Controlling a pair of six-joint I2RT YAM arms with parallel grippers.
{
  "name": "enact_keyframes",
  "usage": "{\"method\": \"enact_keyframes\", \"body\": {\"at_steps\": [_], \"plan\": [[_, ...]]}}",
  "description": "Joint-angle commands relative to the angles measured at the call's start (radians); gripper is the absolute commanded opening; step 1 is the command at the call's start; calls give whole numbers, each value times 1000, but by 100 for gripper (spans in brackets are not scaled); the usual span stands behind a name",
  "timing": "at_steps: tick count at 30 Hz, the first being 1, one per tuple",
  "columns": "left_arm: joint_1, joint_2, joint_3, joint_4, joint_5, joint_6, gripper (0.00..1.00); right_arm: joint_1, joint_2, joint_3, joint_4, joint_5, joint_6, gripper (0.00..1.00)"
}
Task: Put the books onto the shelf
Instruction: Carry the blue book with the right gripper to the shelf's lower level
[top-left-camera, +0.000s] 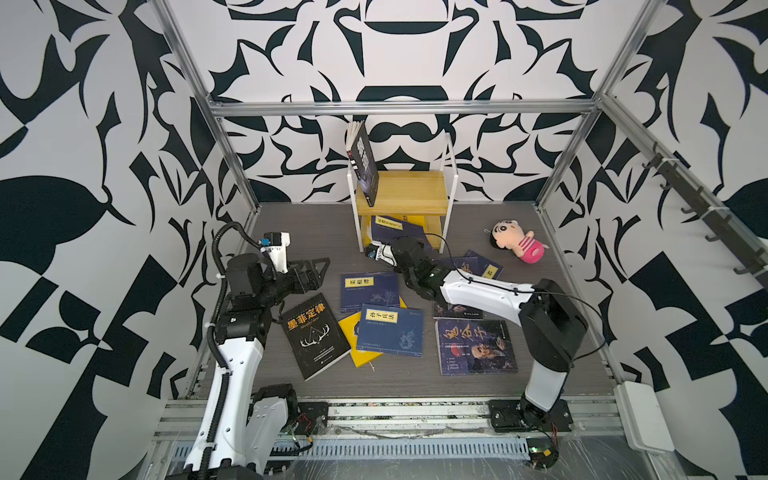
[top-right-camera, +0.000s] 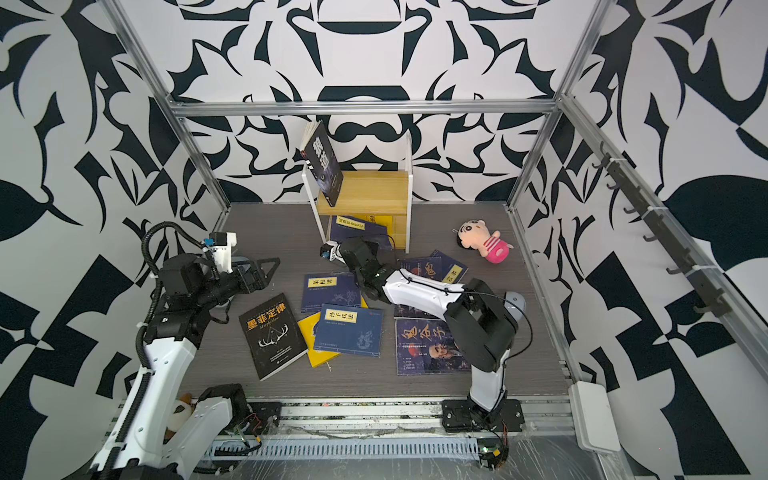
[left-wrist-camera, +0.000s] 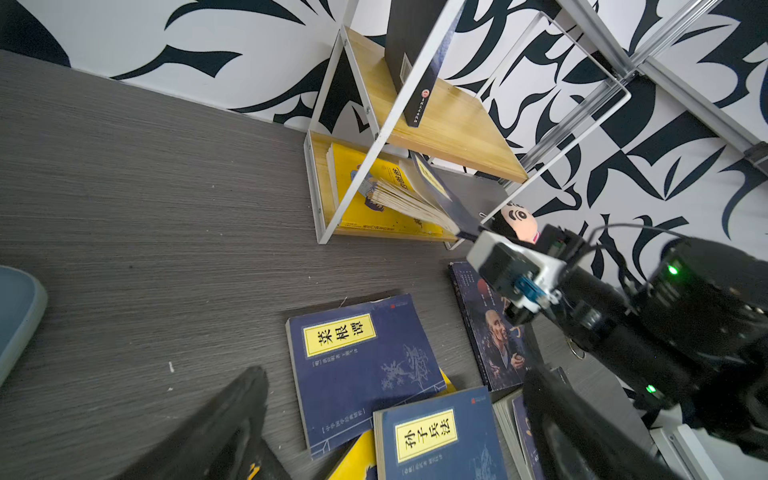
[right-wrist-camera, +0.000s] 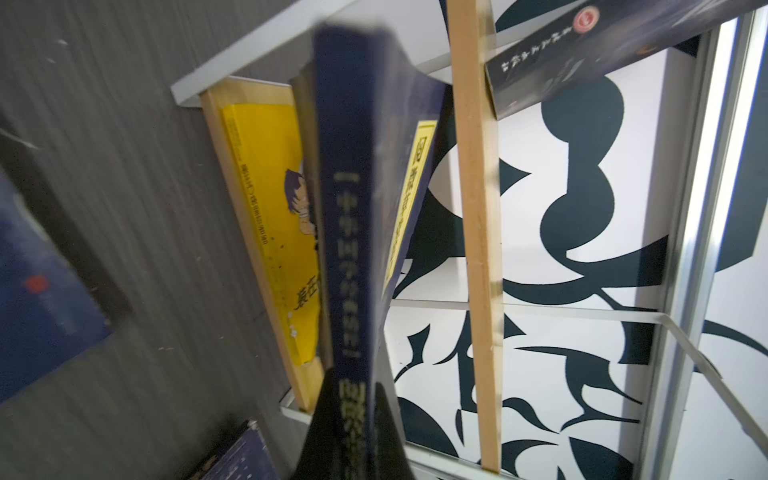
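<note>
My right gripper lowers the navy book down onto the yellow book's cover (top-left-camera: 432, 224) (right-wrist-camera: 272, 176) next and releases the spine, as that cover lies flat below the fanned pages.
The shelf (top-left-camera: 409, 189) (top-right-camera: 368, 187) stands at the back of the table. A black book (top-left-camera: 365, 164) stands tilted on its upper board against the left frame. A yellow book (right-wrist-camera: 266, 208) (left-wrist-camera: 361, 195) lies on the lower board. My right gripper (top-left-camera: 401, 242) (right-wrist-camera: 353, 382) is shut on the spine of a navy book (right-wrist-camera: 349, 208) (top-left-camera: 388, 227), held at the lower tier's opening with its pages fanned. My left gripper (top-left-camera: 311, 270) (left-wrist-camera: 397, 374) hangs open above the table, left of the loose books, holding nothing. On the table lie an antler book (top-left-camera: 316, 334), two navy books (top-left-camera: 370, 291) (top-left-camera: 390, 330) and a portrait book (top-left-camera: 476, 347).
A pink-striped plush doll (top-left-camera: 517, 243) lies at the back right, beside the shelf. More dark books (top-left-camera: 482, 266) lie partly under my right arm. A yellow book (top-left-camera: 351, 332) sticks out beneath the navy ones. Aluminium frame posts (top-left-camera: 245, 183) bound the table.
</note>
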Motion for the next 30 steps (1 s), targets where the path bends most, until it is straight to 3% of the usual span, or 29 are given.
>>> {"method": "enact_keyframes", "body": {"at_steps": [1, 7, 14, 22, 30], "plan": [[-6, -10, -13, 13, 15, 13, 100, -22, 19, 83, 173, 64, -116, 0], [-11, 1, -19, 30, 34, -3, 100, -53, 105, 142, 243, 82, -188, 0], [-8, 6, -24, 26, 31, 12, 100, -89, 171, 160, 243, 43, -158, 0], [-9, 32, -23, 30, 31, 15, 99, -93, 188, 153, 18, -107, -64, 0], [-9, 39, -27, 35, 38, 12, 100, -104, 202, 192, -104, -157, -42, 0]]}}
